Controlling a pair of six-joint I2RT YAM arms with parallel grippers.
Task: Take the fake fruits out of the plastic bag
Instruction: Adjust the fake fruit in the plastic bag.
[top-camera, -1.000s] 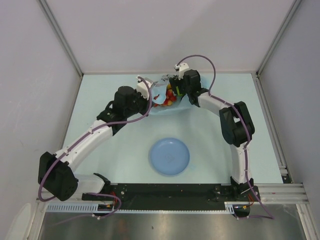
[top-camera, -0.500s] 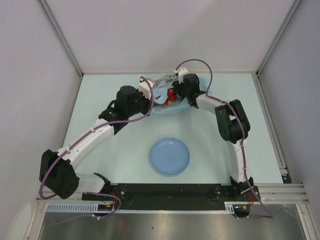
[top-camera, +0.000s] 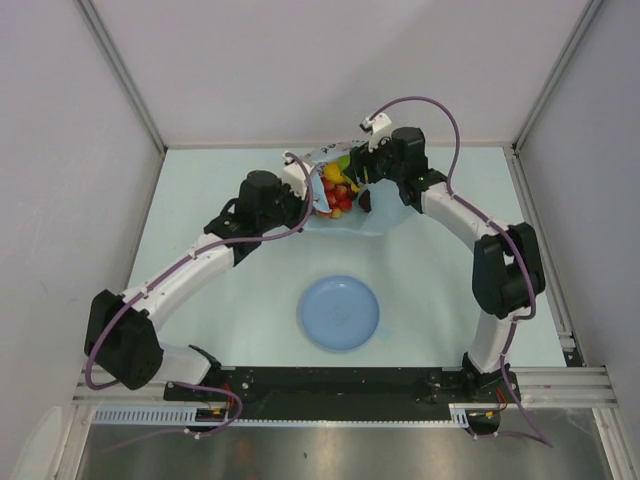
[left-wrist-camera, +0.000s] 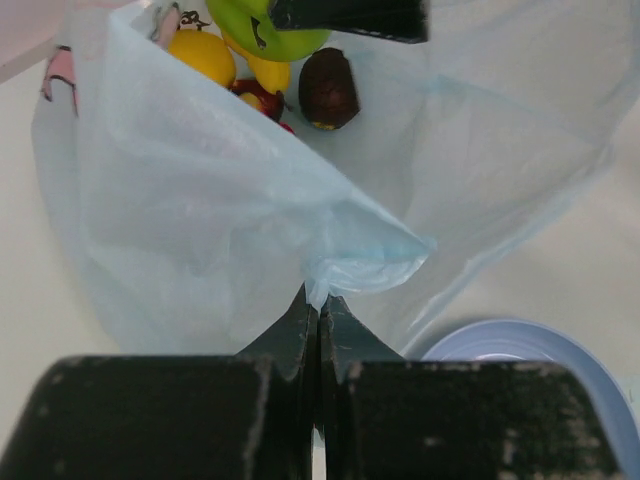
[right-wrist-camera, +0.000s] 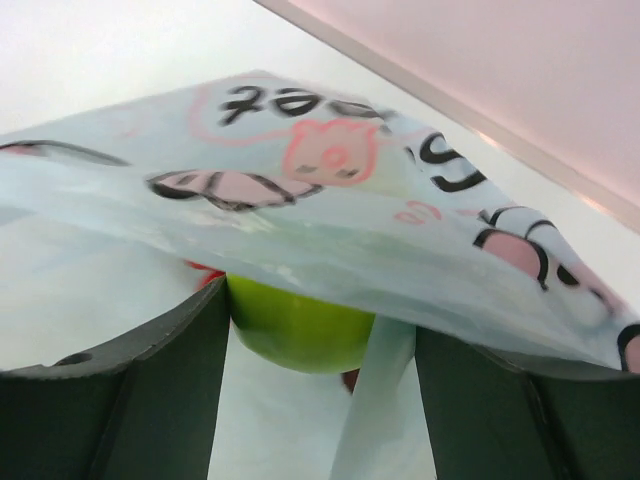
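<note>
I should move my right gripper back and down next, to the near part of the bottom of the bag, to let go of the apple (right-wrist-camera: 295, 330), because the bag is pinched too.
The plastic bag (top-camera: 345, 215) lies open at the far middle of the table. My left gripper (top-camera: 308, 192) is shut on a fold of its near edge (left-wrist-camera: 345, 265). Inside it are a yellow lemon (left-wrist-camera: 203, 55), a dark red-purple fruit (left-wrist-camera: 328, 88) and red fruits (top-camera: 332, 195). My right gripper (top-camera: 354, 172) is at the bag's mouth. It is closed around the green apple (right-wrist-camera: 295, 330), with a strip of bag between the apple and one finger (right-wrist-camera: 500, 410). The printed bag wall (right-wrist-camera: 330, 200) drapes over the apple. The apple also shows in the left wrist view (left-wrist-camera: 262, 30).
The round light-blue plate (top-camera: 339, 312) lies in the middle of the table, nearer than the bag; its rim shows in the left wrist view (left-wrist-camera: 520, 365). The back wall rail runs just behind the bag. Side walls stand left and right.
My right arm has swung to the right and its gripper has drawn back from the bag's middle with the green apple. More fruits now show in the opened bag. The left gripper keeps its hold.
</note>
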